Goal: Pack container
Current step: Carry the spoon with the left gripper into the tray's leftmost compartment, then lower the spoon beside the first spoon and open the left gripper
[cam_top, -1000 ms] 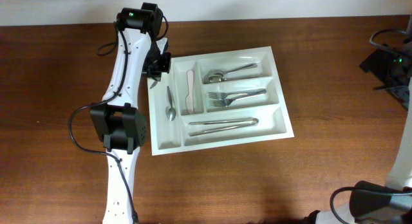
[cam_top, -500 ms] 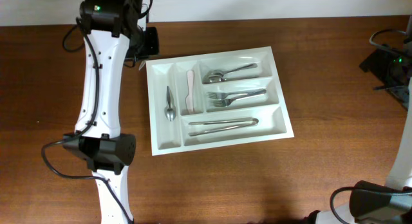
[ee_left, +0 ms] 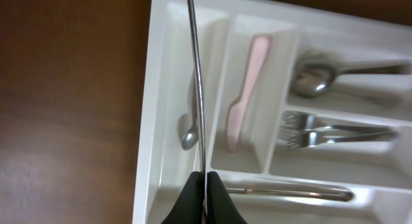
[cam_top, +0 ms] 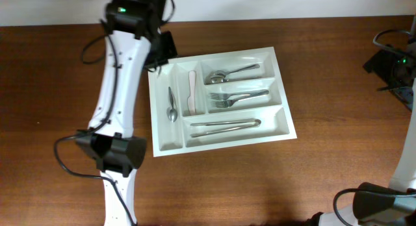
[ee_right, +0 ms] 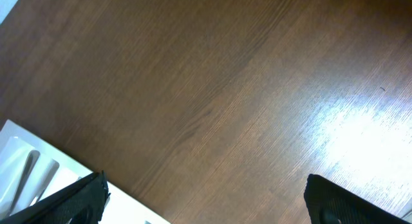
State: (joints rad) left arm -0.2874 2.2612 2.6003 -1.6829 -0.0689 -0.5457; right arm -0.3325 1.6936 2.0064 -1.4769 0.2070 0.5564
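My left gripper lowers and pulls back next to let go of the utensil beside the small spoon (cam_top: 164, 104) (ee_left: 171, 114), since that spot is below the gripper and closer to my base.
The container is a white five-compartment cutlery tray (cam_top: 276, 80) in mid-table. It holds a small spoon (cam_top: 171, 104) and a pink knife (cam_top: 192, 93) in the two narrow compartments. The long ones hold a spoon (cam_top: 231, 73), forks (cam_top: 237, 97) and long steel utensils (cam_top: 224, 126). My left gripper (cam_top: 162, 52) hovers at the tray's far-left corner. In the left wrist view the left gripper (ee_left: 205, 185) is shut on a thin steel utensil (ee_left: 196, 89), seen edge-on above the leftmost compartment (ee_left: 170, 89). My right gripper (ee_right: 203, 198) is open and empty over bare wood.
The left arm's base and links (cam_top: 117, 154) run along the table's left side. Black equipment with cables (cam_top: 396, 60) sits at the far right edge. A corner of the tray (ee_right: 19, 166) shows in the right wrist view.
The left arm mainly rose, its gripper staying over the tray's far-left corner. The tray's contents and the right arm have not moved.
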